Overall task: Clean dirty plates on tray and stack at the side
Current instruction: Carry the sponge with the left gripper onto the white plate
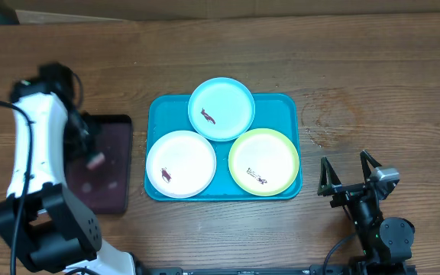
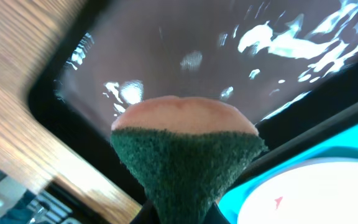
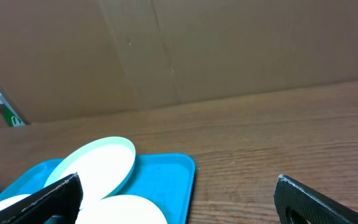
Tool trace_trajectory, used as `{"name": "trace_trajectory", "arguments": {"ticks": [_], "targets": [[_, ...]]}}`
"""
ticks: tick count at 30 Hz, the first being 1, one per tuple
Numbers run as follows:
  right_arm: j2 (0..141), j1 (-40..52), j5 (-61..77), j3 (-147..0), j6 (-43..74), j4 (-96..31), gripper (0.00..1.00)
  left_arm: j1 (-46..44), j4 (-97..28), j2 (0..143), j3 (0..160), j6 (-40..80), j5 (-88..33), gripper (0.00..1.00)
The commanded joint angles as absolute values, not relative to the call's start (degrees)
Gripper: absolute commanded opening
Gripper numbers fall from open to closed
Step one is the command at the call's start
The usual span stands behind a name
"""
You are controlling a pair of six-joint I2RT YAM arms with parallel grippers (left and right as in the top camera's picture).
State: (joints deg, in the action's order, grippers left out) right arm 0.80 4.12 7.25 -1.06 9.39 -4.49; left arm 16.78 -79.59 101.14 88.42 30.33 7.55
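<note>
The left gripper needs to bring the sponge next from above the dark maroon tray [image 1: 113,183] down onto the white plate [image 1: 180,163], beside the plate's brown-red smear.
The teal tray [image 1: 281,107] holds three plates: a pale blue plate [image 1: 220,108] at the back, a white plate [image 1: 180,163] front left and a yellow-green plate [image 1: 263,161] front right, each with a small brown-red smear. My left gripper [image 1: 92,156] is shut on a sponge [image 2: 185,162], green scouring side and pink side, above the dark maroon tray [image 1: 113,183]. The left wrist view shows the white plate [image 2: 316,193] at the lower right. My right gripper [image 1: 350,177] is open and empty above the table right of the teal tray [image 3: 166,174].
The dark maroon tray [image 2: 241,68] lies left of the teal tray and its surface glints as if wet. A cardboard wall [image 3: 229,50] stands behind the table. Bare wooden table [image 1: 380,92] lies right of the teal tray.
</note>
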Motion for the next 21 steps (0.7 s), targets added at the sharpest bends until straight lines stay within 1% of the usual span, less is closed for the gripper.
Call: {"name": "trace_trajectory", "arguments": {"ticks": [1, 5, 7, 10, 13, 15, 21], "targets": [[0.4, 3.8, 7.4, -0.5, 9.4, -4.2, 1.0, 16.6, -85.1, 99.6, 104.8, 23.4, -1.8, 0.04], [0.4, 3.8, 7.4, -0.5, 9.4, -4.2, 1.0, 12.8, -87.0, 99.2, 111.9, 17.6, -13.9, 0.04], [0.4, 3.8, 7.4, -0.5, 9.4, -4.2, 1.0, 9.9, -86.8, 99.0, 111.9, 16.2, -16.2, 0.04], [0.4, 3.8, 7.4, -0.5, 9.4, -4.2, 1.0, 4.4, -86.5, 99.1, 109.3, 15.0, -15.7, 0.04], [0.4, 3.8, 7.4, -0.5, 9.4, -4.2, 1.0, -1.1, -84.1, 99.1, 103.1, 15.9, -14.6, 0.04], [0.4, 3.8, 7.4, -0.5, 9.4, -4.2, 1.0, -5.7, -78.5, 99.1, 94.0, 18.8, -14.4, 0.04], [0.4, 3.8, 7.4, -0.5, 9.4, -4.2, 1.0, -8.7, -63.2, 99.1, 77.3, 24.3, -14.5, 0.04]]}}
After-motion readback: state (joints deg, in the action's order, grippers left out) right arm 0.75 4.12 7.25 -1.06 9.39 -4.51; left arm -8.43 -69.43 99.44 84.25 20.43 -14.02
